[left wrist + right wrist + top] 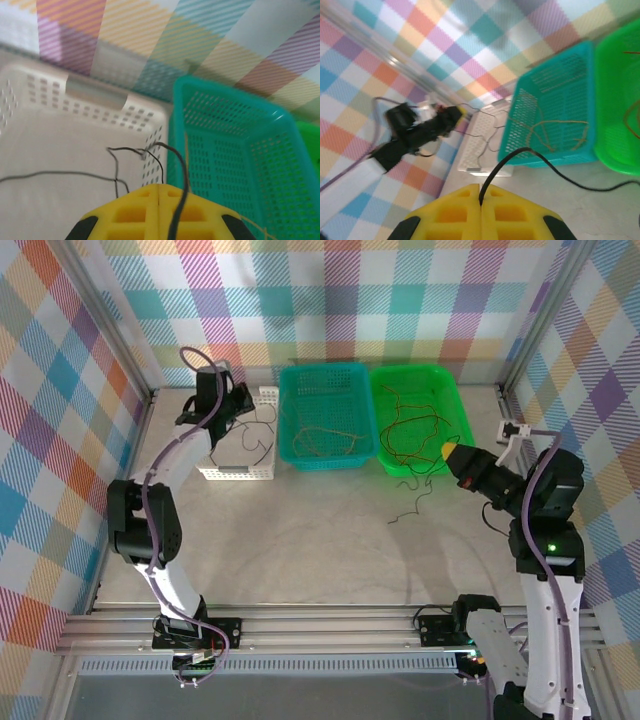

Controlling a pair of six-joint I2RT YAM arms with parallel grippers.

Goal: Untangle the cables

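Observation:
I should lower my left gripper toward the white basket's bottom and let go of the thin black cable [161,165], since the rest of the cable already loops inside there.
My left gripper [238,402] hangs over the white basket [262,473], its yellow fingers [130,212] shut on a thin black cable [161,165]. That cable loops down into the basket, and a second black strand [181,200] lies across the right finger. At the green basket's near edge, my right gripper [445,451] is shut on another black cable [540,161], whose loose end trails onto the table [410,505]. Orange and yellow cables [320,440] lie in the teal basket [290,390]. A tangle of red, orange and brown cables [415,428] lies in the green basket [462,405].
The three baskets stand side by side at the back of the table, white, teal, then green. Checked walls and metal frame posts [120,350] close in the sides. The left arm [420,127] shows blurred in the right wrist view. A rail [320,625] runs along the near edge.

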